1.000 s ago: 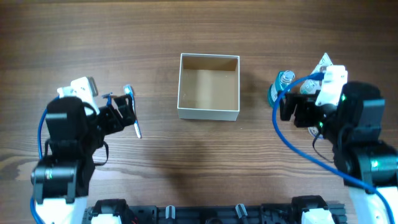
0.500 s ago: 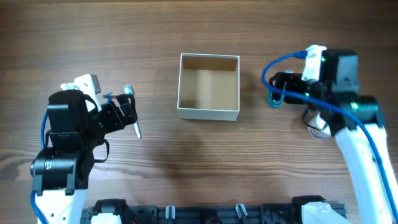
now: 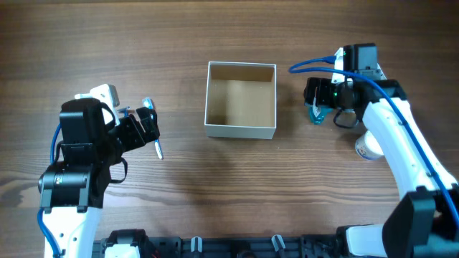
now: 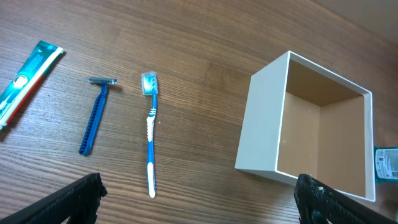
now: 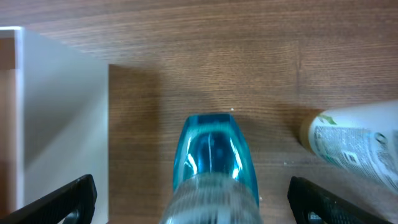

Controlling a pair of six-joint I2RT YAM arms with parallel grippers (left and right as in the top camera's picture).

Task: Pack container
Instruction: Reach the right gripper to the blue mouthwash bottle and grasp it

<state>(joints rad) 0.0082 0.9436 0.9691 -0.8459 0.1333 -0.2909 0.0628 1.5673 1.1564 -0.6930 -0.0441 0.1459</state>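
Note:
I will lower my right gripper a little around the bottle's body (image 3: 318,115) (image 5: 214,162) and close its fingers on it, because the teal bottle is lined up between the spread fingers.
The container (image 3: 240,130) is a square open cardboard box, white outside and tan inside, at the table's middle; it also shows in the left wrist view (image 4: 261,124). My left gripper (image 3: 145,129) is open and empty, hovering (image 4: 199,185) near a blue toothbrush (image 4: 150,134), a blue razor (image 4: 93,121) and a green toothpaste tube (image 4: 25,78). My right gripper (image 3: 315,99) is open, just right of the box. A teal transparent bottle (image 5: 214,155) lies between its spread fingers (image 5: 193,186) without visible contact; it also shows overhead (image 3: 315,115).
A white tube with green print (image 5: 354,143) lies right of the teal bottle. A small round white jar (image 3: 367,147) stands beside the right arm. The toothbrush (image 3: 153,140) shows partly under the left gripper overhead; the razor's head shows too, and the toothpaste is hidden there.
The right arm has stretched out up and to the left, bringing its gripper over the teal bottle near the box. The left arm has barely moved.

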